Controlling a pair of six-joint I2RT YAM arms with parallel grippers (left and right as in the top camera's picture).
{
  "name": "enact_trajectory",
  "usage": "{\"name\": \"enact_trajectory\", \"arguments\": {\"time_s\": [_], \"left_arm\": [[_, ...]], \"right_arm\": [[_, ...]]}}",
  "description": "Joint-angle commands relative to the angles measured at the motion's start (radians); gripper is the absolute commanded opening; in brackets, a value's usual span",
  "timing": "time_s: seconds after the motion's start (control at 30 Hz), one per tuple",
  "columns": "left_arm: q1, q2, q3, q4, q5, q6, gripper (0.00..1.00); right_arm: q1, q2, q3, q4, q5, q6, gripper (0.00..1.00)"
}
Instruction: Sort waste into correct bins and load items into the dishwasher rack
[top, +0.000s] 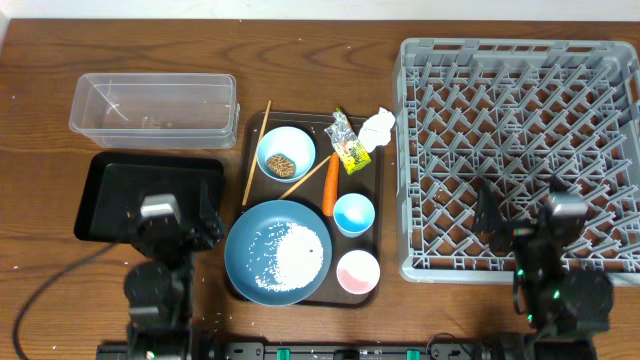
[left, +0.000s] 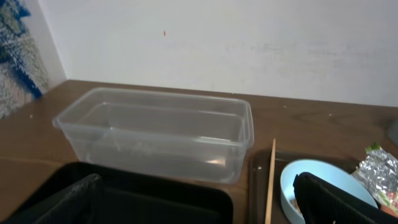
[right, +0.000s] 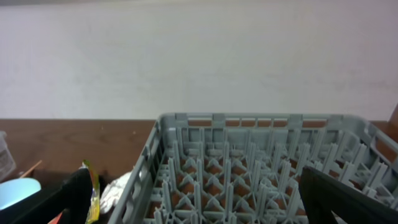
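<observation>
Next, my left gripper will swing outward and down onto the lump-free rim by the wrapper (top: 347, 141), as the bowl (top: 286, 150) stands there, to the gripper's right in the overhead view.
On the brown serving tray (top: 378, 190) stand the dark blue plate (top: 250, 240) with white rice (top: 296, 256), the light blue bowl (top: 286, 150) (left: 317, 168) holding a brown lump (top: 283, 162), a carrot (top: 330, 184), a light blue cup (top: 353, 214), a pink cup (top: 358, 271) and chopsticks (top: 255, 150) (left: 272, 180). The wrapper (top: 347, 141) (right: 93, 193) and paper wad (top: 377, 127) (right: 118, 190) lie at its far right corner. My left gripper (top: 172, 215) (left: 199, 211) hovers open over the black tray (top: 110, 190) (left: 155, 199). My right gripper (top: 520, 215) (right: 205, 211) is open above the near part of the grey rack (top: 520, 100) (right: 249, 162).
The clear tub (top: 153, 103) (left: 155, 134) stands behind the black tray at the far left. A pale wall closes off the far side of the wooden table. A black cable runs off the near left corner.
</observation>
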Motion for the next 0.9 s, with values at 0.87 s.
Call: {"name": "enact_trajectory", "arguments": {"time_s": [0.87], "left_arm": [[-0.325,1.196,1.140,-0.731,0.165,0.136,0.98]], "right_arm": [[0.001,0.785,0.658,-0.451,-0.163,-0.030,0.99]]}}
